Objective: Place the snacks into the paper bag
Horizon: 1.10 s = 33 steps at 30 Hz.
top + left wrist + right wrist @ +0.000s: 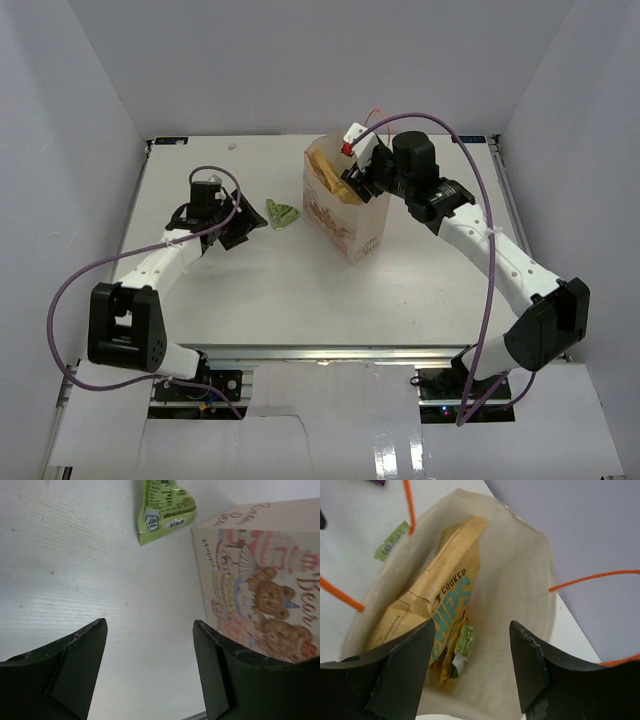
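Observation:
The left gripper should move outward and down onto the green candy wrapper's far end (272,203) next, because that end lies outward of the open fingers and below them.
The cream paper bag (345,215) stands upright at the table's middle back, bear print on its side (260,590). Inside it (520,580) lie the yellow crisp packet (440,605) with blue lettering and a small green wrapper (463,647). My right gripper (356,178) is open and empty, held over the bag's mouth (472,655). A green candy wrapper (281,213) lies on the table left of the bag, also in the left wrist view (165,507). My left gripper (243,225) is open and empty, just left of that wrapper (150,645).
Orange string handles (580,581) rise from the bag's rim. A purple scrap (377,482) shows at the right wrist view's top edge. White enclosure walls (80,130) stand left, right and behind. Purple cables (85,275) loop along both arms.

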Motion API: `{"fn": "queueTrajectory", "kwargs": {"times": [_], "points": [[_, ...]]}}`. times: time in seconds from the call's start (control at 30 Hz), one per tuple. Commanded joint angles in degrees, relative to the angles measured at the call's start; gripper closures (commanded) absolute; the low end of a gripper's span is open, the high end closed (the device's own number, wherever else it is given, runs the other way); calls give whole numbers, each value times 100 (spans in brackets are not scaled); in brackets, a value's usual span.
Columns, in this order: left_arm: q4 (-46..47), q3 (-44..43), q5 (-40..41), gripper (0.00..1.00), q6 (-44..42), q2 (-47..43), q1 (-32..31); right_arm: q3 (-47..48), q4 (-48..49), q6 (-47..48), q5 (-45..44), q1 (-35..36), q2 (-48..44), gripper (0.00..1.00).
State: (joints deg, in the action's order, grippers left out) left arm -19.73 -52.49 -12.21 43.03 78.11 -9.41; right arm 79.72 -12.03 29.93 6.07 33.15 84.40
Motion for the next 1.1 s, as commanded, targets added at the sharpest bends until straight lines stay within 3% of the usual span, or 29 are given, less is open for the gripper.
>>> {"fn": "queueTrajectory", "kwargs": {"times": [0.0, 0.17, 0.43, 0.7, 0.87, 1.07], "points": [[268, -428, 96, 21, -389, 599, 18, 289, 17, -119, 412, -89, -608, 32], [320, -1333, 17, 21, -769, 1689, 18, 79, -475, -216, 1902, -720, -1231, 18], [716, -2502, -423, 20, -795, 3289, 27, -1782, -713, -110, 2943, -1582, -2216, 16], [348, -3582, -573, 21, -1191, 4168, 18, -2435, -669, -312, 3217, -1882, -2402, 17], [-75, -3717, -625, 38, -1297, 4442, 18, -2488, -581, -392, 3313, -1926, -2349, 17], [-75, -3189, -537, 83, -1297, 4134, 18, -2506, -791, -129, 3848, -1935, -2375, 19]]}}
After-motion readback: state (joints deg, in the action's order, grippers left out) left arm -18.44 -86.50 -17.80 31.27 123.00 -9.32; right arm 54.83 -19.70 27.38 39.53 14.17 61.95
